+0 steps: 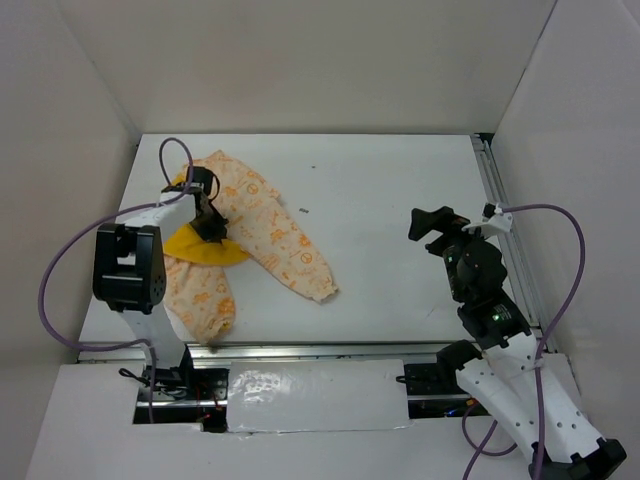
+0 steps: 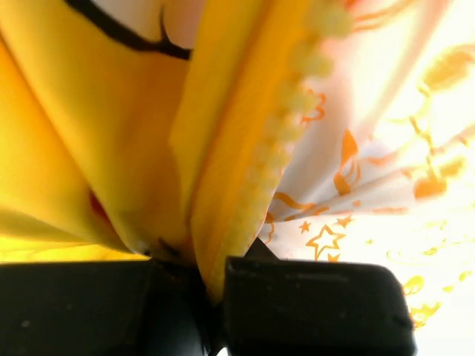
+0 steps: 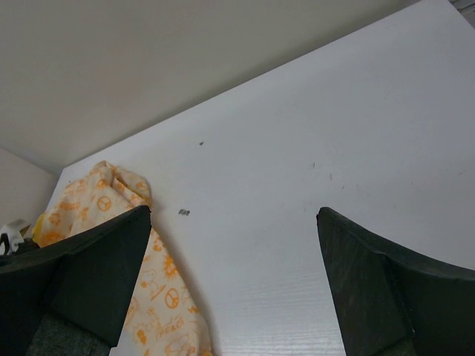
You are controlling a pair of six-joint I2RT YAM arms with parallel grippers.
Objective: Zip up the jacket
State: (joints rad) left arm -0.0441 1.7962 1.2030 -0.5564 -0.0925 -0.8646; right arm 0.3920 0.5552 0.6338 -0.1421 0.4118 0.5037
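Observation:
My left gripper should lift the crumpled jacket high, swing it toward the bare middle of the table and let go while it's still in the air, so that it drops there. The bare middle is to the right of my left gripper in the top view.
The jacket [image 1: 270,235], cream with orange print and yellow lining, lies crumpled on the left of the white table. My left gripper [image 1: 208,228] is shut on its yellow front edge. In the left wrist view the yellow zipper strip [image 2: 245,193] runs down between the black fingers [image 2: 312,304], with cream star-printed fabric to its right. My right gripper [image 1: 428,222] is open and empty, held above the table's right half, well apart from the jacket. The right wrist view shows its two spread fingers [image 3: 96,274] and a jacket sleeve [image 3: 159,297] at the left.
White walls close in the table on the left, back and right. A metal rail [image 1: 505,230] runs along the right edge. A small dark speck [image 1: 303,210] lies on the table next to the jacket. A purple cable [image 1: 60,270] loops beside the left arm.

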